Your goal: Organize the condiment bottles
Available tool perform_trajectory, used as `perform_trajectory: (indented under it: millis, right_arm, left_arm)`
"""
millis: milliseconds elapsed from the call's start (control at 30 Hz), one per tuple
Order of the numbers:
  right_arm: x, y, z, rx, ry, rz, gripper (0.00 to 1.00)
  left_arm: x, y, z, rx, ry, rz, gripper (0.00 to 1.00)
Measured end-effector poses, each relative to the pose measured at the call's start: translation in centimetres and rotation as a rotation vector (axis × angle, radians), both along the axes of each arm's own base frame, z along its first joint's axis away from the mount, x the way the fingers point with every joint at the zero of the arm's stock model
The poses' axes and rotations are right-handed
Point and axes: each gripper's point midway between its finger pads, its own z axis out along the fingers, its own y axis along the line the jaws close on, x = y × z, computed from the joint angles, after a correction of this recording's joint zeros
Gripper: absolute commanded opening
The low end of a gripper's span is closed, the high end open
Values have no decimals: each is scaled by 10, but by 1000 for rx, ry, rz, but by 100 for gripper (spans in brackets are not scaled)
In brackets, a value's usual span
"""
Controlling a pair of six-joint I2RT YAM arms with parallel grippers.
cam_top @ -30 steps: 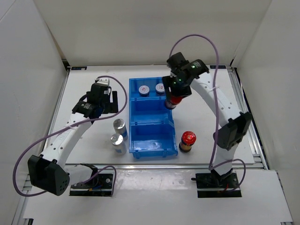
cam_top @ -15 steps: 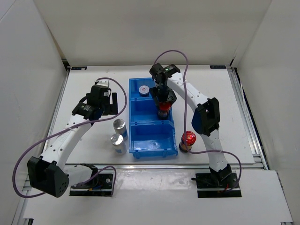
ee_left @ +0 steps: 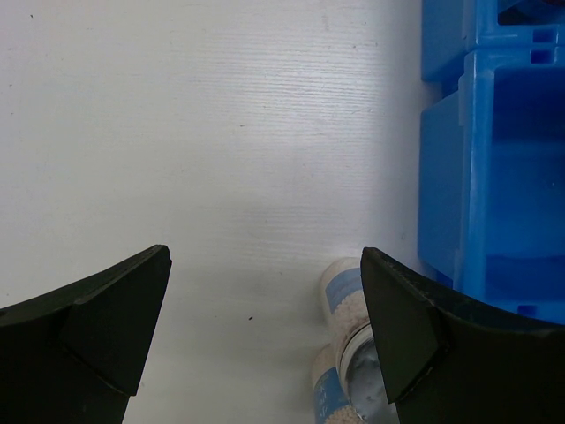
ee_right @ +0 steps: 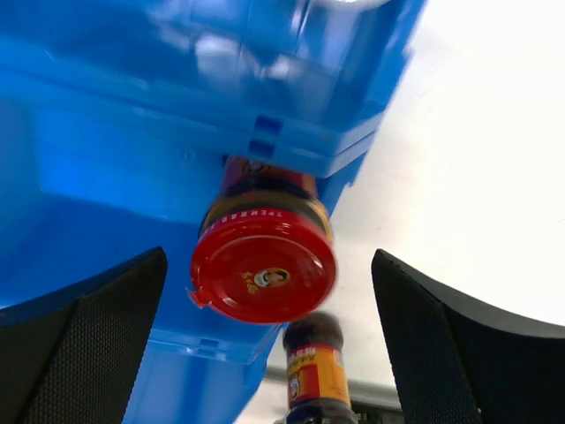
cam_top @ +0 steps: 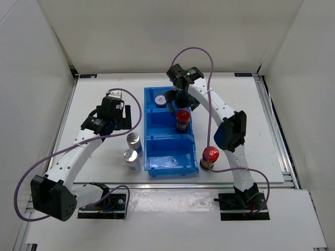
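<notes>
My right gripper leaves the binned bottle next, moves back beside the bin and lowers onto the other red cap, since that bottle stands outside atop the table.
A red-capped bottle stands free in the middle compartment of the blue bin. My right gripper hangs open just above it, toward the far compartment, with a finger on each side of the cap and not touching it. The other red-capped bottle stands on the table by the bin's front right corner. Two silver-capped bottles stand left of the bin. My left gripper is open and empty, beyond them. One grey-lidded bottle shows in the far compartment.
The bin's near compartment holds nothing. The blue bin wall runs close along the right of my left gripper. White enclosure walls surround the table, and cables loop over both arms.
My right gripper carried the red-capped bottle from beside the bin into its middle compartment, then opened and drew up and back. The left arm barely moved.
</notes>
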Motion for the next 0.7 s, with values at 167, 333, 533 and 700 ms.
perform_trajectory:
  millis: [167, 333, 533, 700]
  right_arm:
    - [9, -9, 38, 16, -125, -65, 100]
    - [-47, -56, 63, -8, -126, -135, 100]
    - [-156, -113, 39, -11, 50, -177, 100]
    - [-196, -128, -2, -39, 176, -195, 100]
  left_arm:
    - [-2, -2, -4, 2, 3, -8, 100]
    - [-1, -3, -2, -6, -9, -5, 100]
    - [-3, -2, -5, -9, -3, 0, 100]
    - [-3, -2, -6, -12, -3, 3, 100]
